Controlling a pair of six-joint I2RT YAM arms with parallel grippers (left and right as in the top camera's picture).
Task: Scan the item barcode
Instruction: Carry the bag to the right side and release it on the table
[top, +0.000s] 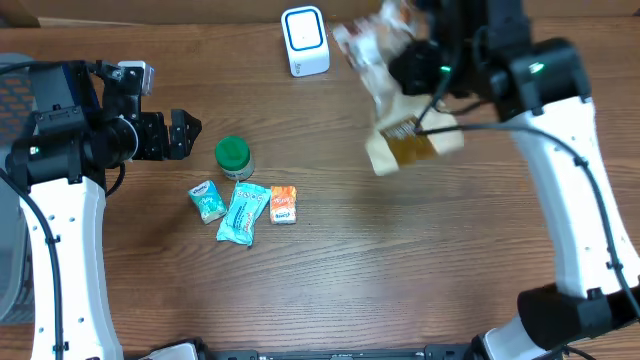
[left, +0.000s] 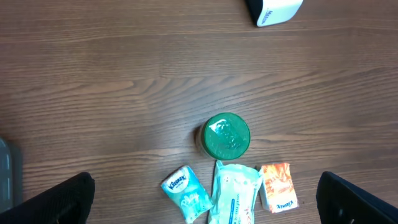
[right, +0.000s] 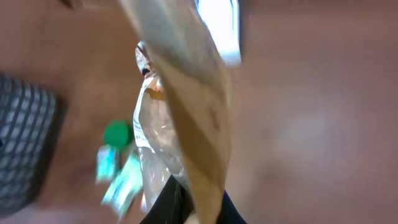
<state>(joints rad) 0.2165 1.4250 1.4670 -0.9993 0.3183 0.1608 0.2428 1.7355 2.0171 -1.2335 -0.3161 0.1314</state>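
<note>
My right gripper moves back and down next toward the table's right side in the overhead view, onto bare table (top: 450, 188), since that side is clear of packs.
The item (top: 408, 143) is a clear plastic bag on a tan card backing, held in the air at the back right with a brown printed label (top: 398, 130) on the card facing up. My right gripper (top: 418, 72) is shut on the item's upper part. In the right wrist view the item (right: 186, 93) hangs blurred from the black fingers of my right gripper (right: 193, 204). A white scanner (top: 305, 40) stands on the table at the back centre, left of the item. My left gripper (top: 188, 133) is open and empty at the left, apart from the item.
A green-lidded jar (top: 233, 157) stands beside my left gripper. In front of it lie a blue tissue pack (top: 207, 200), a teal wipes pack (top: 243, 212) and an orange tissue pack (top: 284, 204). In the left wrist view they lie between the fingers (left: 62, 199).
</note>
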